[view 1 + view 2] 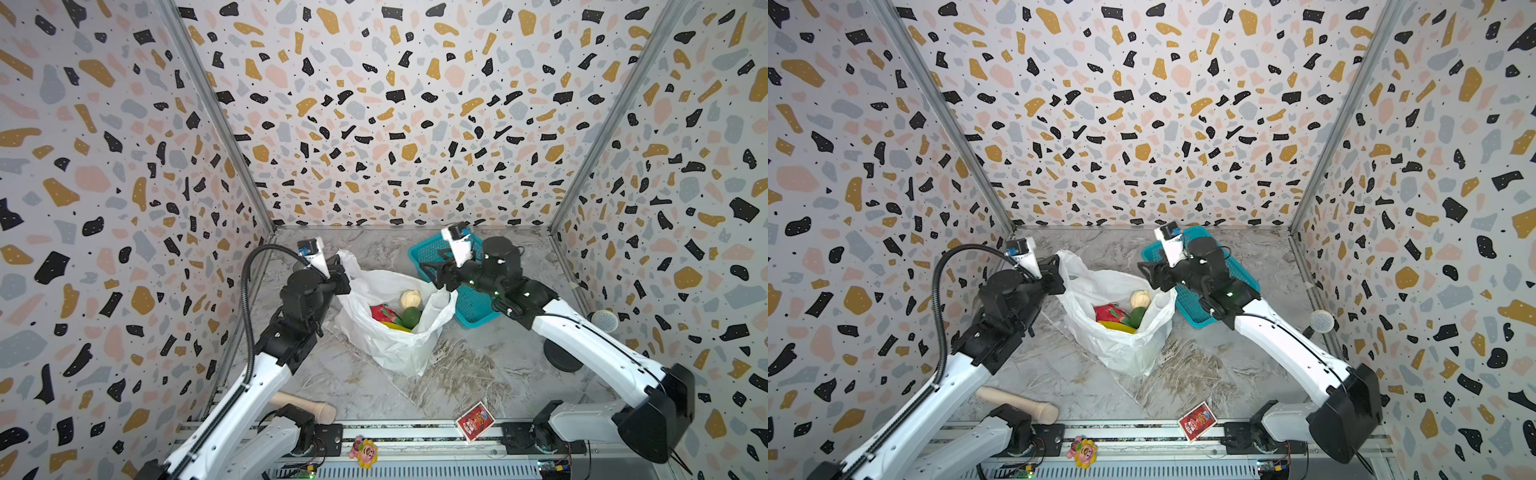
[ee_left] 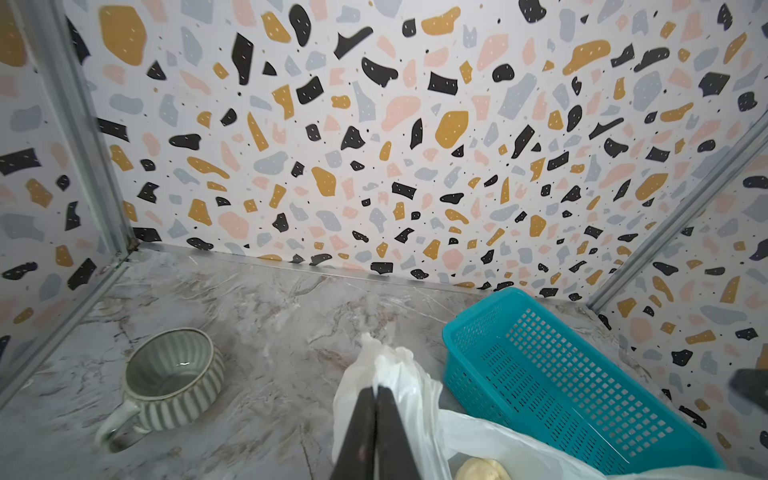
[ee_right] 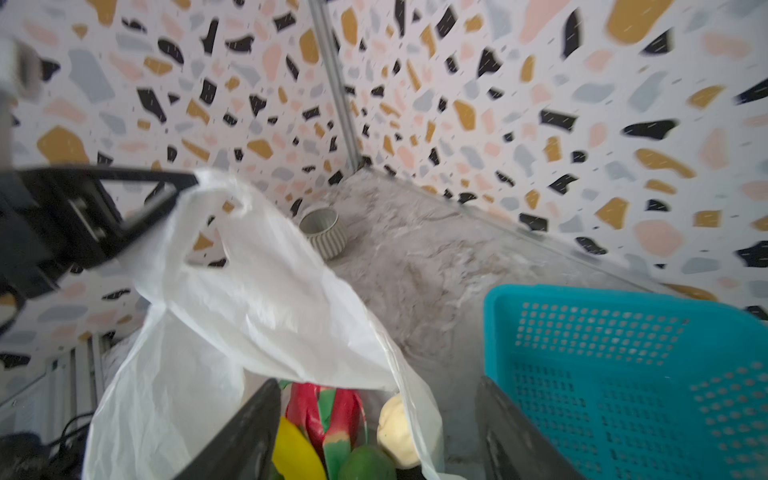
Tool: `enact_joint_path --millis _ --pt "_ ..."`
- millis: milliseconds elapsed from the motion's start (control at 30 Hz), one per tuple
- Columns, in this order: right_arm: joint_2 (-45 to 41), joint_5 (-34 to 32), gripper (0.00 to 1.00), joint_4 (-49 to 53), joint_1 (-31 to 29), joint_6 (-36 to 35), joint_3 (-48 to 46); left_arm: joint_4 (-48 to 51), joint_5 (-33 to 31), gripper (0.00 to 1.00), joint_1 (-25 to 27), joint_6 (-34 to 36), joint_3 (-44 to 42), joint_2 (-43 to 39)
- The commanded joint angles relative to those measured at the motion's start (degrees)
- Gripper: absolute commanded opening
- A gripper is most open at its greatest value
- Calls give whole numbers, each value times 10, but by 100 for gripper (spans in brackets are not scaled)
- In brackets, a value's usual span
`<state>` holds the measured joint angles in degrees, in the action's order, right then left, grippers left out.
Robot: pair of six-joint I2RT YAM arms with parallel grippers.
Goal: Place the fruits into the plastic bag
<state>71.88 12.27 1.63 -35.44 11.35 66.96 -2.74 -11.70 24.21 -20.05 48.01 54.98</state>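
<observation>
The left gripper draws the bag's handle over the fruits next and releases it at the bag's basket-side rim [image 1: 442,296]. The reason is that this rim lies across the bag [image 1: 390,336] from the gripper.
The white plastic bag [image 1: 390,336] [image 1: 1119,345] stands open mid-table. Inside lie fruits: a red-pink dragon fruit [image 1: 381,312] [image 3: 328,415], a yellow banana [image 3: 295,453], a green round one [image 1: 411,316] [image 3: 365,465] and a cream knobbly piece [image 1: 410,298] [image 3: 397,432]. My left gripper [image 1: 343,266] [image 2: 377,388] is shut on the bag's far-left handle and holds it up. Over the bag's right rim hangs my right gripper [image 1: 432,276] [image 3: 378,382], open and holding nothing; the rim runs between its fingers.
A teal mesh basket [image 1: 471,303] [image 2: 561,374] sits just right of the bag, under my right arm. A ribbed mug [image 2: 174,374] stands far left. Near the front are a wooden roller [image 1: 303,405], a red card pack [image 1: 475,420] and a flower toy [image 1: 363,451].
</observation>
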Motion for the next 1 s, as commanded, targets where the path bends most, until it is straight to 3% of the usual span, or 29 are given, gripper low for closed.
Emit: enact_joint_path --millis 0,233,400,433,467,533,567,833,967 --pt "-47 -28 74 -12 46 45 -22 -82 14 0 51 11 40 62" --pt "-80 -47 75 34 161 97 -52 -143 21 0 173 15 120 246" --pt "-74 -32 75 56 195 117 -66 -151 38 0 224 27 164 317" --pt "-73 -32 75 59 197 118 -68 -149 43 7 225 27 167 319" --pt "-73 -32 75 61 199 120 -70 -147 40 25 225 29 168 316" --pt "-70 -32 75 63 202 120 -71 -138 23 69 225 53 167 298" --pt "-69 -33 75 64 204 120 -71 -133 2 98 225 67 165 282" --pt "-66 -80 76 51 208 113 -81 -157 -252 99 218 176 87 63" --pt "-83 -133 78 10 208 103 -119 -129 -337 100 146 167 39 -42"
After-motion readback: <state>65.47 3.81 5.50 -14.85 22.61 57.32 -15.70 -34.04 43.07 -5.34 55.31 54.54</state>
